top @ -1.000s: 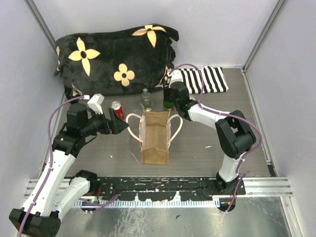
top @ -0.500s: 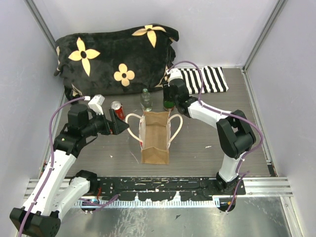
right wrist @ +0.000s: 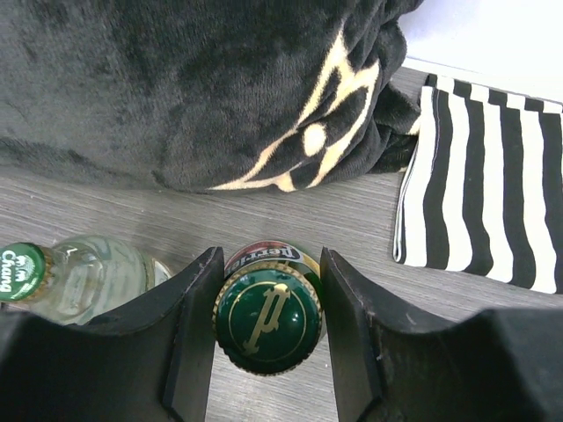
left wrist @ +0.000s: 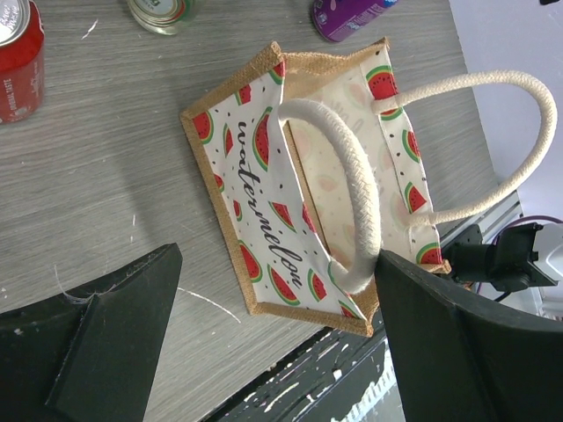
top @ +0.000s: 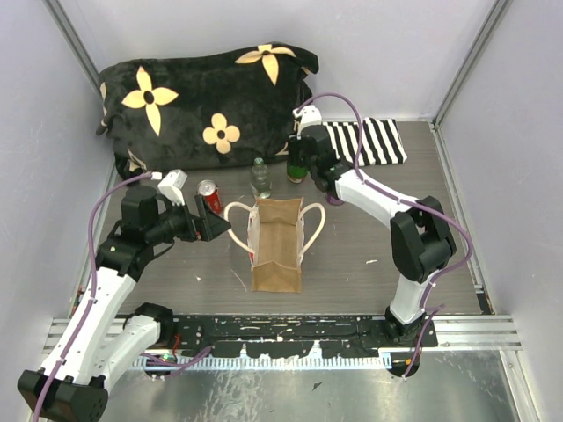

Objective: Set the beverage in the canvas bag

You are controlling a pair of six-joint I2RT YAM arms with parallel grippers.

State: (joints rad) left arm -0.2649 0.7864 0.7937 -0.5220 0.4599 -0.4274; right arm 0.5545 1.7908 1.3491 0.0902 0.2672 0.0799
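My right gripper is holding the bottle and will go up first, because the bag's sides stand upright, then back and down into the canvas bag's far end (top: 271,225) to release the bottle.
The canvas bag (top: 277,246) stands open at mid-table, with watermelon print and cream rope handles; it also shows in the left wrist view (left wrist: 264,176). My right gripper (top: 302,158) is shut on the neck of a green Perrier bottle (top: 296,171), behind the bag near the pillow. In the right wrist view the gripper (right wrist: 269,286) clamps the bottle's cap (right wrist: 268,323) on both sides. My left gripper (top: 215,225) is open and empty at the bag's left side. In its own view the gripper (left wrist: 277,264) has one rope handle (left wrist: 352,193) between its fingers.
A red can (top: 208,195) and a clear bottle (top: 260,176) stand behind the bag's left. A purple can (left wrist: 347,13) shows behind the bag. A black flowered pillow (top: 202,105) lies at the back, and a striped cloth (top: 369,141) at the back right.
My right gripper has carried the green bottle away from behind the bag, back toward the pillow, apparently upward. The left arm has barely moved.
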